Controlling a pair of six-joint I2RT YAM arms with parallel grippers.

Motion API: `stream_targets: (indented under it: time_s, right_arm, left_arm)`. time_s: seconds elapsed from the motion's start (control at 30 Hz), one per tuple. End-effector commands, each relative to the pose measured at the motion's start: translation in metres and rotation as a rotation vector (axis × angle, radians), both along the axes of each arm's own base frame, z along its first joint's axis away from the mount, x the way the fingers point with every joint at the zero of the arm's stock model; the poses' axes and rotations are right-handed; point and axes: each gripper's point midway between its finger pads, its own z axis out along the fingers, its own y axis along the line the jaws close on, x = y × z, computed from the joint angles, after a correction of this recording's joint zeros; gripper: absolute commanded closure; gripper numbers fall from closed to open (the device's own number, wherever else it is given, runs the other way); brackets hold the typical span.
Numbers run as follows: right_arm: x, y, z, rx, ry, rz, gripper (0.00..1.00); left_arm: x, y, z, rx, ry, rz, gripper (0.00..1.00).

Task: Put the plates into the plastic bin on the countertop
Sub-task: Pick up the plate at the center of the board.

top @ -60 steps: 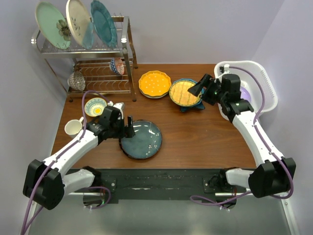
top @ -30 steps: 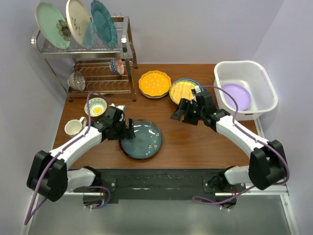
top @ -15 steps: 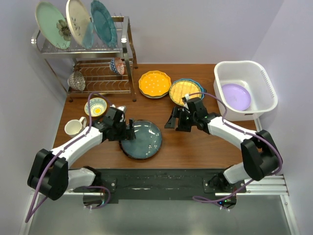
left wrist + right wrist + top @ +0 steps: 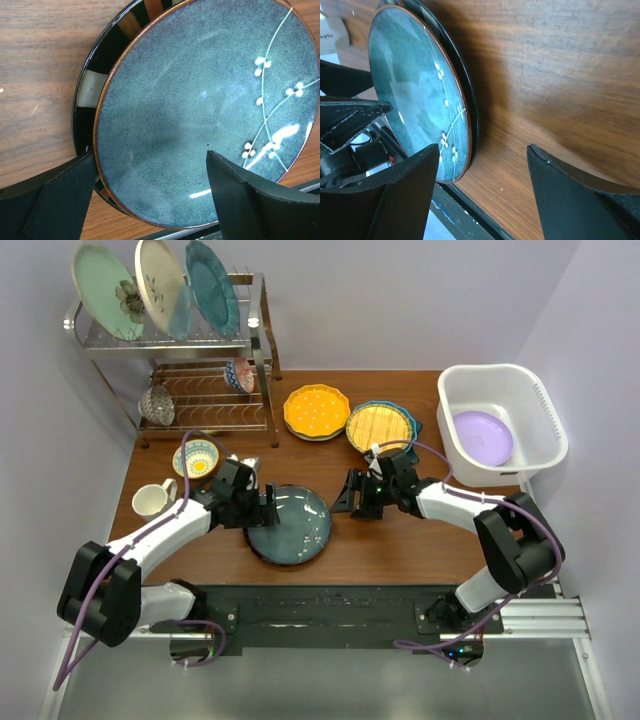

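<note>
The blue-grey plate's bin-side rim (image 4: pixel 468 124) should be between my right gripper's fingers next, so I will bring my right gripper down beside the stack and then close on the plate's rim.
A blue-grey plate (image 4: pixel 290 523) with white blossom marks lies on a dark plate with a patterned rim (image 4: pixel 91 89) at the table's front middle. My left gripper (image 4: pixel 264 504) is open, its fingers straddling that stack's left edge (image 4: pixel 150 200). My right gripper (image 4: pixel 343 496) is open and empty, low over the wood just right of the stack (image 4: pixel 480 200). The lilac plate (image 4: pixel 482 437) lies in the white plastic bin (image 4: pixel 500 373) at the right. The yellow scalloped plate (image 4: pixel 316 411) and the yellow gridded plate (image 4: pixel 379 427), on a blue plate, lie behind.
A chrome wire rack (image 4: pixel 170 340) with three upright plates stands at the back left, with a small patterned bowl (image 4: pixel 238 375) on its lower tier. A yellow-and-blue bowl (image 4: pixel 196 458) and a white mug (image 4: pixel 150 501) sit left of my left arm.
My right arm has swung from over the bin leftward and down to the right edge of the blue-grey plate. The lilac plate now shows in the bin. My left arm has barely moved.
</note>
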Motion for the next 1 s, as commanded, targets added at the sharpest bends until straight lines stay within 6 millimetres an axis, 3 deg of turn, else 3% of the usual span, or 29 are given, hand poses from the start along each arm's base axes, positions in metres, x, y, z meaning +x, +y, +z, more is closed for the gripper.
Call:
stream_targets:
  time_s: [0.0, 0.5, 0.97]
  right_arm:
    - [-0.001, 0.010, 0.009, 0.068, -0.018, 0.029, 0.27]
    - [-0.011, 0.017, 0.001, 0.123, 0.026, 0.065, 0.27]
    - [-0.018, 0.025, -0.007, 0.187, 0.070, 0.084, 0.28]
  left_arm:
    - [0.000, -0.006, -0.002, -0.034, 0.001, 0.002, 0.09]
    - [0.000, -0.021, 0.005, -0.135, -0.034, -0.014, 0.12]
    - [-0.002, -0.033, 0.001, -0.197, -0.031, -0.048, 0.12]
